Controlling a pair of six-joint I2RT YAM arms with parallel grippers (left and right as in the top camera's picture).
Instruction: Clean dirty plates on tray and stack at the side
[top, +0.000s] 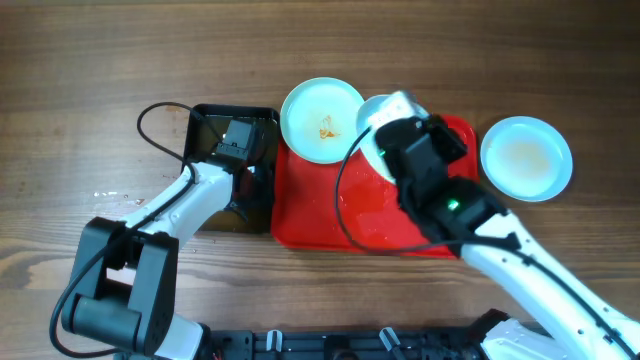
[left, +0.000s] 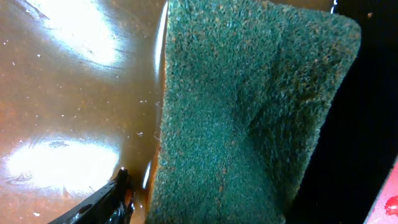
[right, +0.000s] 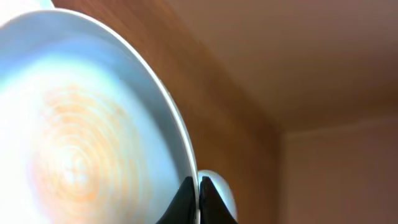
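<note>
Next I should carry the second plate in my right gripper off the tray, tip it flat and lower it onto the first plate (top: 526, 159) (right: 218, 193), which lies alone beside the tray.
The red tray (top: 330, 215) lies mid-table. One plate (top: 322, 120) with an orange-brown smear rests flat at the tray's back left, overhanging its edge. My right gripper (right: 198, 186) is shut on the rim of a second plate (right: 81, 137), which is tilted on edge and has a faint orange film. In the overhead view this held plate (top: 374, 122) is over the tray's back, by my right gripper (top: 392, 130). A third plate (top: 526, 158) lies on the table to the right of the tray. My left gripper (left: 199, 211) is down in the black tub and seems shut on the green sponge (left: 249, 112).
The black tub (top: 262, 190) stands against the tray's left side and holds brown water (left: 68, 106). A black cable (top: 155, 125) loops on the table to its left. The right arm (top: 470, 215) crosses the tray's right half.
</note>
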